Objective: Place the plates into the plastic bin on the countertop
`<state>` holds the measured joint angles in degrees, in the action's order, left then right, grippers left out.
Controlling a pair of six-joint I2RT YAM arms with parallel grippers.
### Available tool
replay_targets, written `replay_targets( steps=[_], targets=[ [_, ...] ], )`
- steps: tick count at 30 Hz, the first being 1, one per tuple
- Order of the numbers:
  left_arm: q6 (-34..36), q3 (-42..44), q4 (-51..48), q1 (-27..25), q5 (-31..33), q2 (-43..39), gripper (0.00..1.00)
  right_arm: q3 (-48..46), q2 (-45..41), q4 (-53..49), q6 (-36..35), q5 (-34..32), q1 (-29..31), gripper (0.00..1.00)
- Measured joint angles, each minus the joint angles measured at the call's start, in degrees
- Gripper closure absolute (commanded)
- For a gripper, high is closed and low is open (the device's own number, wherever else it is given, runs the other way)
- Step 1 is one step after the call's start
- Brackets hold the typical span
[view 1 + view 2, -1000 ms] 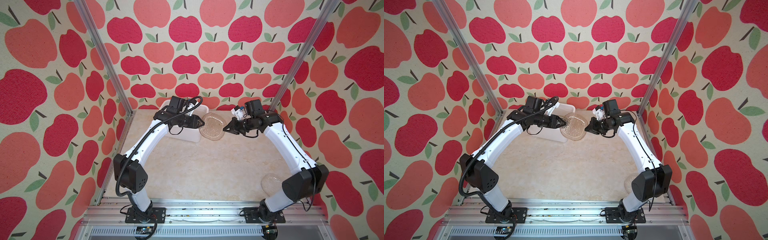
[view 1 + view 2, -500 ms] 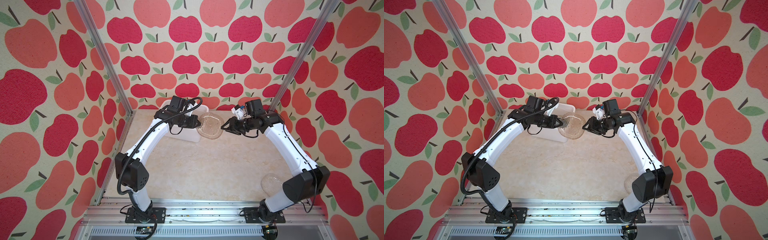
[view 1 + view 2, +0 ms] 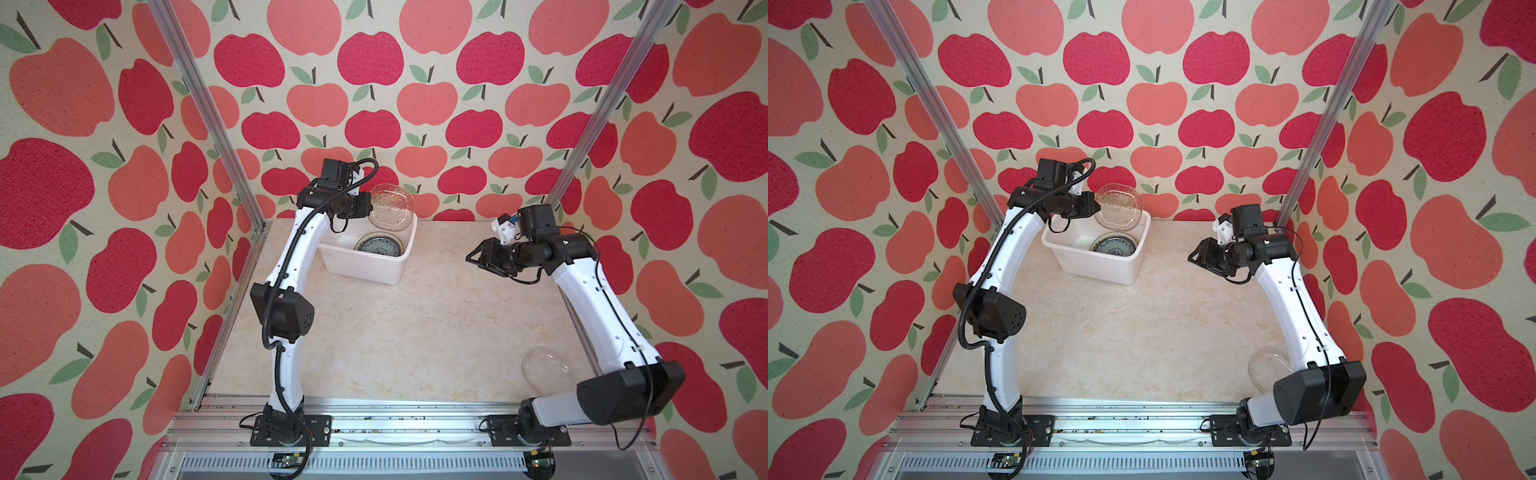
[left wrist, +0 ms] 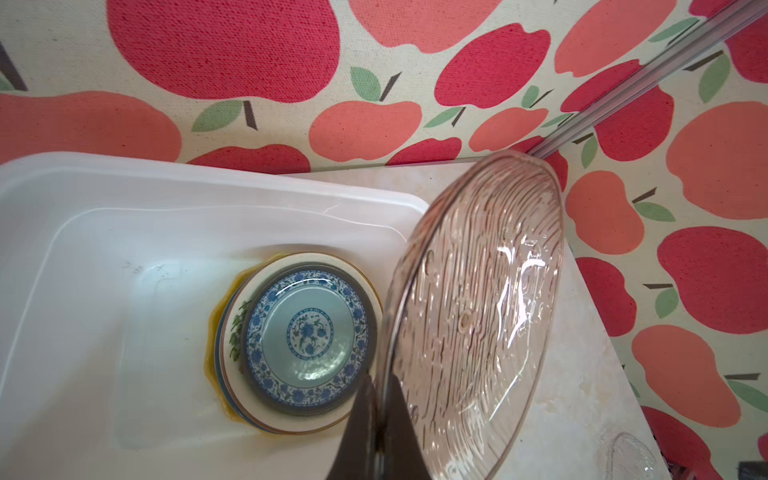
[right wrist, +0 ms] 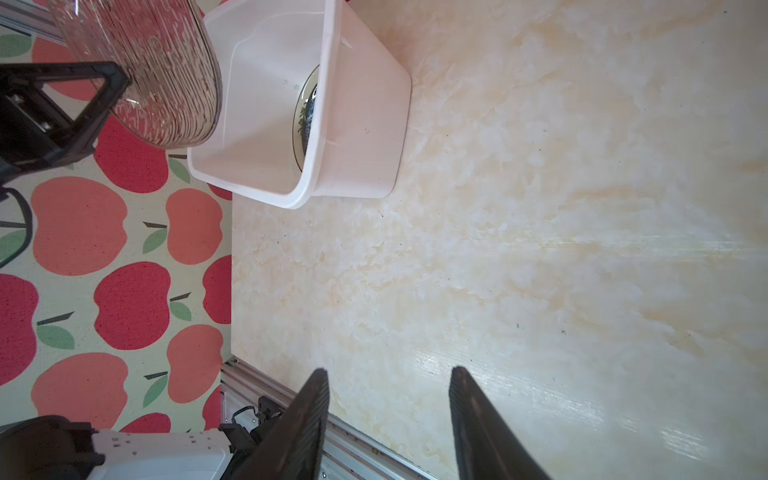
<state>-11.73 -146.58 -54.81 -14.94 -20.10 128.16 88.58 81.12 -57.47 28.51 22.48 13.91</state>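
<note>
The blue-patterned plate (image 3: pixel 379 246) (image 4: pixel 307 328) tops the stack below my left gripper, so the gripper needs to lower into the bin next and release the tilted glass plate onto it.
My left gripper (image 3: pixel 369 208) (image 3: pixel 1096 206) (image 4: pixel 380 384) is shut on the rim of a clear ribbed glass plate (image 3: pixel 390 205) (image 3: pixel 1118 206) (image 4: pixel 478 324). It holds the plate tilted on edge above the far right corner of the white plastic bin (image 3: pixel 365 270) (image 3: pixel 1096 266) (image 4: pixel 208 178) (image 5: pixel 365 104). In the bin lies a stack of plates with a blue-patterned plate (image 3: pixel 379 246) (image 3: pixel 1113 245) (image 4: pixel 307 328) on top. My right gripper (image 3: pixel 478 259) (image 3: pixel 1198 255) (image 5: pixel 386 370) hangs open and empty above the countertop (image 3: pixel 415 324), well right of the bin.
A second clear glass plate (image 3: pixel 544 370) (image 3: pixel 1266 368) lies on the countertop at the front right, beside the right arm's base joint. Apple-patterned walls and aluminium posts (image 3: pixel 208 124) close in the sides and back. A rail (image 3: pixel 395 411) runs along the front edge.
The glass plate has passed from my right gripper to my left. The left shut on its rim and carried it back over the bin; the right opened and drew away to the right.
</note>
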Motion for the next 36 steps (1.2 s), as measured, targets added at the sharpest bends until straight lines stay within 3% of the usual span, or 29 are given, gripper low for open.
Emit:
replay_targets(
  steps=[4,12,29,31,36],
  targets=[
    [1.42,-10.25,-4.83,1.33,2.49,9.29,1.0,-2.03,-1.14,-2.1,-1.07,-0.85,-1.66,0.49],
    [3.91,-9.64,-8.66,2.08,5.11,13.97,1.0,-2.47,-0.83,-3.89,-2.54,-0.98,-2.8,0.49],
    [7.23,-9.2,-7.08,1.53,6.29,18.16,0.99,-2.45,5.38,-3.91,-3.43,0.57,-3.98,0.5],
    [7.23,-8.79,-7.1,1.42,6.23,18.56,0.96,-2.45,5.38,-3.89,-3.43,0.61,-4.09,0.5],
    [7.13,-8.33,-7.04,1.36,6.14,18.86,0.79,-2.45,5.49,-3.54,-3.41,0.76,-4.35,0.5]
  ],
)
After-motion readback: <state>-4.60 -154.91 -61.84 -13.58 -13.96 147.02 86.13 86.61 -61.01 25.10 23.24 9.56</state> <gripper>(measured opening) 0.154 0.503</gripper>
